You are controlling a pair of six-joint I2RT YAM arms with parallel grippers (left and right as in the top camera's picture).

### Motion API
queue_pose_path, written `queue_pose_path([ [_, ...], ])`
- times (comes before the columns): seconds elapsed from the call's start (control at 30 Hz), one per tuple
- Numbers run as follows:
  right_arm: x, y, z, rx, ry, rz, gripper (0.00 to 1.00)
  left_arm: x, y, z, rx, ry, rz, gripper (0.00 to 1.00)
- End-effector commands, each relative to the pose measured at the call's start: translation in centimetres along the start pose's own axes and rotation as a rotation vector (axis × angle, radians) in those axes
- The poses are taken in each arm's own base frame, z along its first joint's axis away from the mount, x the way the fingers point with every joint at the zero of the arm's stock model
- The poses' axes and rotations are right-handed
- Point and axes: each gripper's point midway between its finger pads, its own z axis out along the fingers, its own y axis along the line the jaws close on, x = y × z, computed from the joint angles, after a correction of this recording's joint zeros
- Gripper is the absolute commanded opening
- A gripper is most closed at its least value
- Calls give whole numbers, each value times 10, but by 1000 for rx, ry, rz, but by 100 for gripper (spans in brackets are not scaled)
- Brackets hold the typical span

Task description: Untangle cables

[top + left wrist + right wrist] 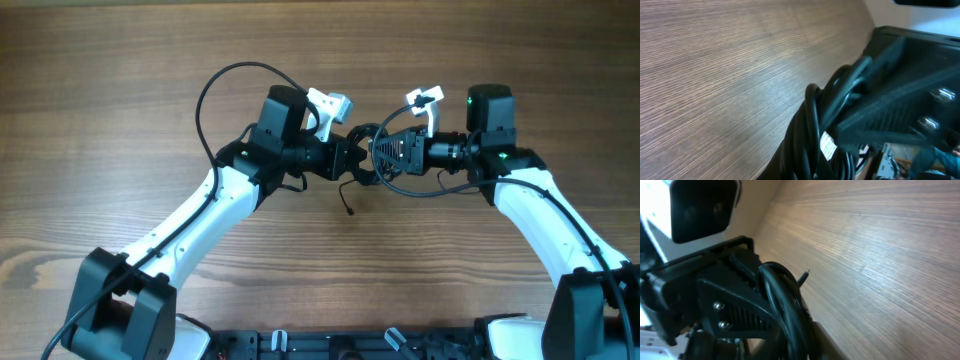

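Observation:
I will move my left gripper away from my right gripper next, turning it and lowering it toward the table, because the bundle hangs between both grippers.
The cables (364,131) are a small black knot held above the table's middle, between my two grippers. One loose plug end (349,208) hangs down toward the wood, and a loop (425,190) sags under the right arm. My left gripper (352,160) reaches in from the left and is shut on the bundle. In the left wrist view the cables (812,125) fill the space at its jaws. My right gripper (381,155) meets it tip to tip. In the right wrist view the cables (785,300) run down between its fingers, gripped.
Bare wooden table (120,60) lies all round. A thicker black arm cable (205,95) arcs up behind the left arm. White camera mounts (330,102) (424,97) stick up from both wrists. The arm bases sit at the near edge (300,345).

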Motion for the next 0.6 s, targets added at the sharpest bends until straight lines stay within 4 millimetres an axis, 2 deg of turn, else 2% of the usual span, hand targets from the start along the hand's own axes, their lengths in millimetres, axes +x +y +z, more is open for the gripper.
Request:
queue_pose_path([
  [0.0,-6,-16,-2,103,-23,5,62,-11,13,-4,-89,-53,-65,4],
  [0.03,-7,-17,-3,109,-27,5,100,-16,27,-7,-163,-91,-149,4],
  [0.1,-8,-21,-5,125,-35,41,100,-26,56,-16,-315,-205,-374,4],
  [0.13,-9,-26,-5,154,-45,88,100,-35,82,-29,-418,-374,-699,4],
  [0.3,0,-19,5,149,-8,83,100,-38,96,-39,-424,-600,-1157,4],
  [0.4,2,-21,16,209,4,26,100,-22,100,-38,-407,-647,-1449,4],
  [0.5,-5,-3,36,194,-10,-119,100,-2,106,-40,-417,-697,-1742,4],
  [0.57,-14,-8,45,292,-51,-192,100,-3,104,-39,-375,-717,-1846,4],
])
